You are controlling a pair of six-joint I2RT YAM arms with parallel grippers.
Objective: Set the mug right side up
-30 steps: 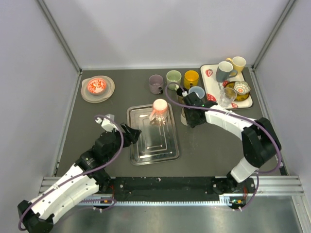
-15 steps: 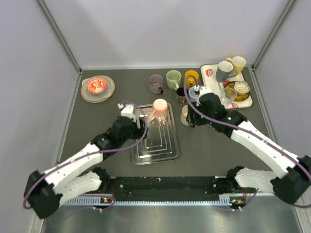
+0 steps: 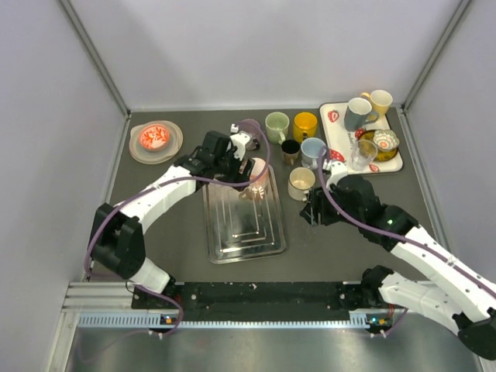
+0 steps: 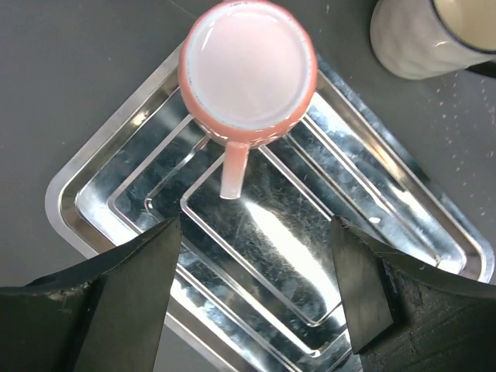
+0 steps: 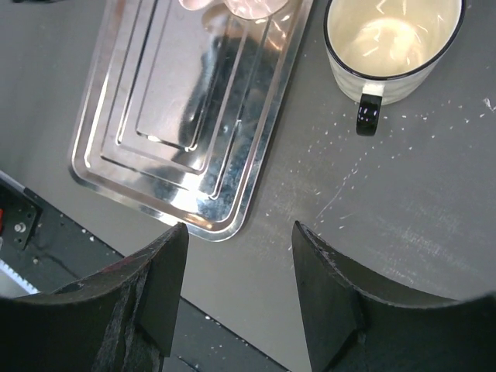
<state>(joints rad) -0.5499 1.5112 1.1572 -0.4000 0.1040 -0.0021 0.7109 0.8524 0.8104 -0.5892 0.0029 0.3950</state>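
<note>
My left gripper moves down and toward the pink mug next until its open fingers straddle the mug's handle (image 4: 234, 172), because that handle points toward them.
A pink mug (image 3: 259, 177) stands upside down at the far end of a metal tray (image 3: 242, 236). In the left wrist view its flat base (image 4: 248, 66) faces up and its handle (image 4: 235, 167) points toward my fingers. My left gripper (image 3: 245, 165) is open and empty, hovering just left of the mug and above the tray (image 4: 93, 203); it also shows in the left wrist view (image 4: 256, 310). My right gripper (image 3: 313, 214) is open and empty over the dark table, near side of a cream mug (image 3: 301, 183); it also shows in the right wrist view (image 5: 240, 302).
The cream mug (image 5: 391, 46) stands upright right of the tray (image 5: 155, 116). Green (image 3: 277, 124), yellow (image 3: 304, 124), blue (image 3: 313, 149) mugs and a small black cup (image 3: 291, 149) stand behind. A white tray (image 3: 335, 136) of crockery is far right. A plate (image 3: 155, 141) is far left.
My left arm swung from the near left up over the tray to beside the pink mug. My right arm drew back from the cream mug toward the near right.
</note>
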